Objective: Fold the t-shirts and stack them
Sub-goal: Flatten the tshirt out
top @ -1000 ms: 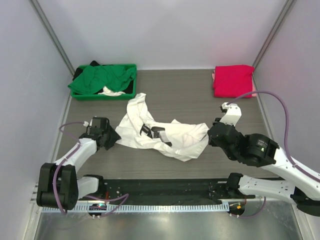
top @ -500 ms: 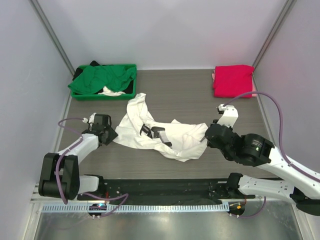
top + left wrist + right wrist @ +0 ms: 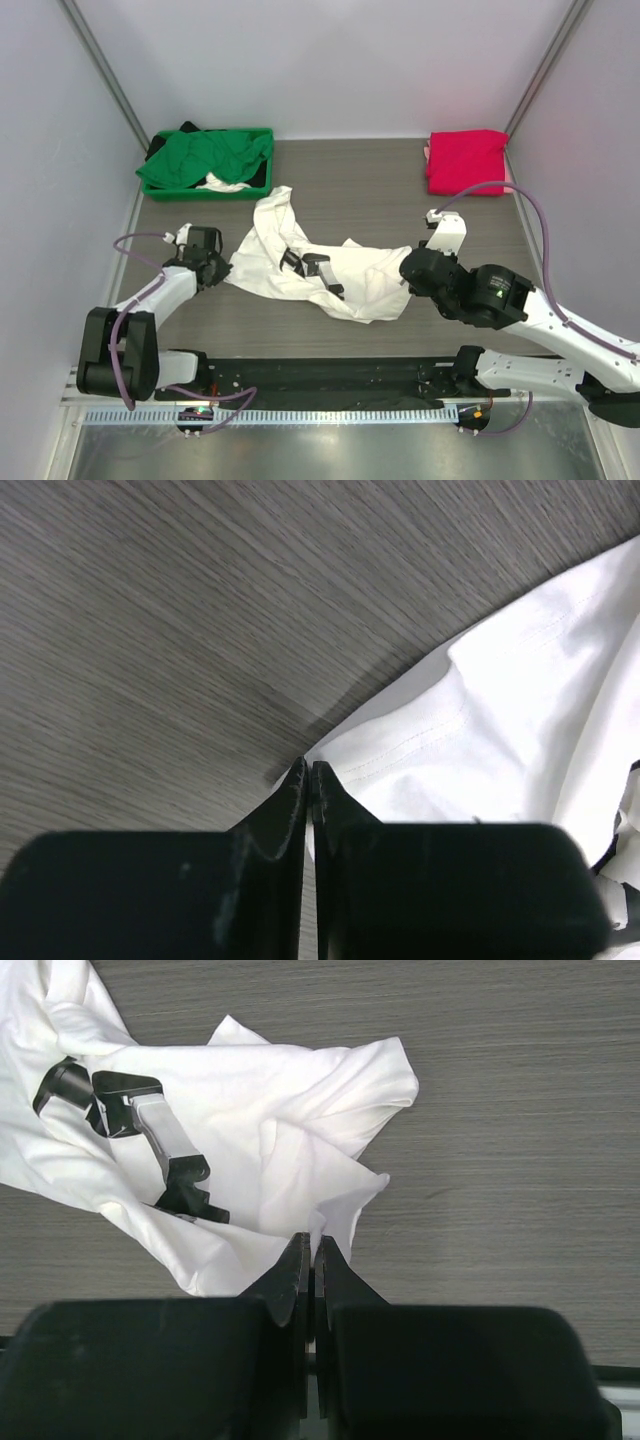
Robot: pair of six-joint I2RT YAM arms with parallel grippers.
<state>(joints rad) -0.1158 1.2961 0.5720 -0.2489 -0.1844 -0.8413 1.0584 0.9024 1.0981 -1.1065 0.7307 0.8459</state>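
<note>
The right gripper lifts the white fold next, carries it outward and lets it go well above the tabletop near the pink-red t-shirt, since the white shirt lies crumpled.
A large white t-shirt with a black print lies crumpled across the middle of the table. My left gripper is at its left edge; in the left wrist view its jaws stand shut on the hem of the white t-shirt. My right gripper is at the shirt's right edge, and in the right wrist view it is shut on a fold of the white cloth. A folded pink-red t-shirt rests at the back right. A green t-shirt is heaped in the bin.
The green plastic bin stands at the back left, with white cloth and something dark under the green t-shirt. Pale walls close in both sides. A black rail runs along the near edge.
My left gripper has closed onto the white t-shirt's left hem. My right gripper has moved left with the shirt's right edge, bunching the cloth inward.
</note>
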